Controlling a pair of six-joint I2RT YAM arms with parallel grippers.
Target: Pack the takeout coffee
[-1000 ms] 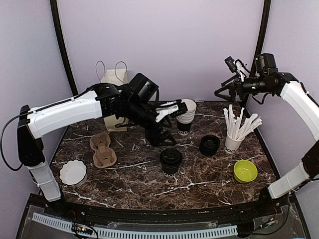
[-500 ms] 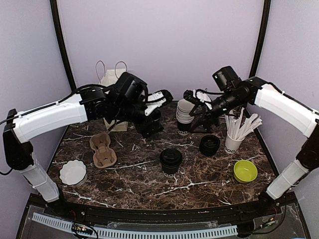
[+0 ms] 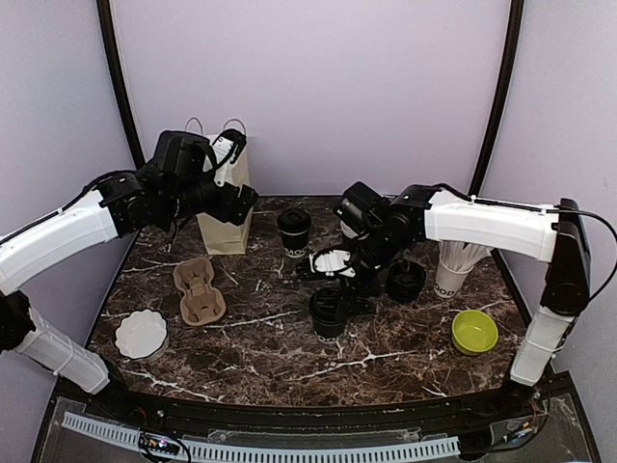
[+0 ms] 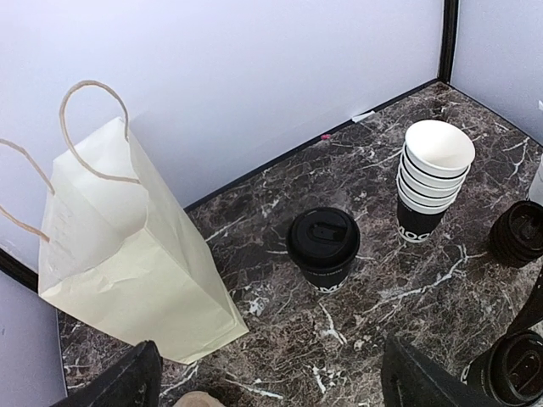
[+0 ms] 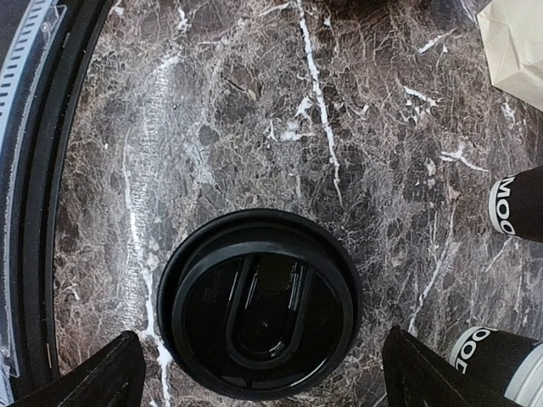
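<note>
The open fingers are already on either side of the front cup's black lid (image 5: pixel 261 309) directly below. My right gripper lowers around the lid next and closes there.
Two takeout coffee cups with black lids stand on the marble table. One cup (image 3: pixel 294 231) (image 4: pixel 322 246) is at the back centre, with nothing touching it. The other cup (image 3: pixel 330 311) (image 5: pixel 259 303) is nearer the front, directly under my right gripper (image 3: pixel 337 275) (image 5: pixel 265 377). That gripper is open, with a finger on either side of the lid and above it. My left gripper (image 3: pixel 231 178) (image 4: pixel 271 392) hangs open and empty by the paper bag (image 3: pixel 224 220) (image 4: pixel 127 263), high above the table.
A stack of empty cups (image 4: pixel 433 178) stands to the right of the back cup. Black lids (image 3: pixel 406 280), a cup of white sticks (image 3: pixel 451 270) and a green bowl (image 3: pixel 474 331) are on the right. A cardboard carrier (image 3: pixel 199 289) and a white bowl (image 3: pixel 142 334) are on the left.
My left arm has drawn back left to the bag, uncovering the back lidded cup. My right arm has swung down and left from the far right to above the front cup.
</note>
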